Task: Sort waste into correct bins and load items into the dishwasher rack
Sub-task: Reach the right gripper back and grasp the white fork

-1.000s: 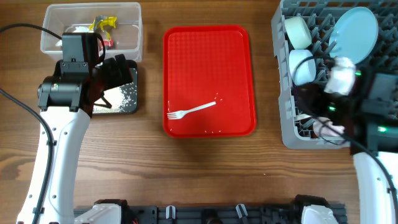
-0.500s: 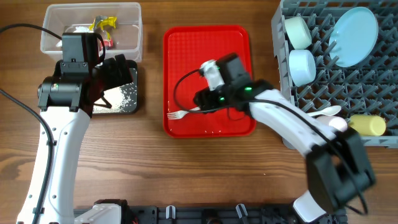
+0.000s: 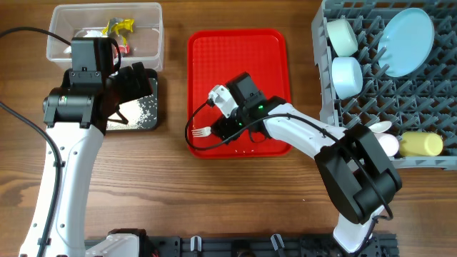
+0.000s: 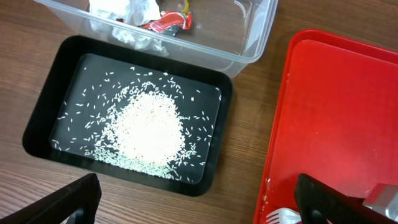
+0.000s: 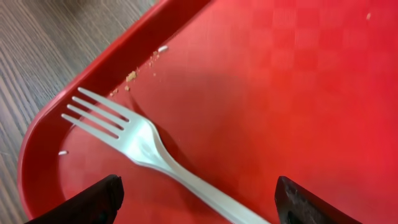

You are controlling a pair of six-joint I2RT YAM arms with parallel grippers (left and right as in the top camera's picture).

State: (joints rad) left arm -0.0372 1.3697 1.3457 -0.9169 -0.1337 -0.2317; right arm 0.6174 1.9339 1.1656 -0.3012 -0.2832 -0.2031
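The white fork's thin handle gets gripped next by my right gripper, which lowers toward the tray. The handle lies below, between the gripper's open fingers.
The white fork lies at the front left of the red tray. My right gripper is open just above it. In the right wrist view its fingers straddle the fork's handle without closing on it. My left gripper hangs open and empty over the black bin, which holds a pile of rice. The clear bin holds tissue and red and yellow wrappers. The rack holds the plate, two bowls and the yellow cup.
A few crumbs and rice grains lie on the tray near the fork's tines. The tray stands between the bins on the left and the rack on the right. A black cable runs over the table's left side. Bare wood lies in front of the tray.
My right arm has swung from the rack to the tray and come down over the fork. The left arm has not moved.
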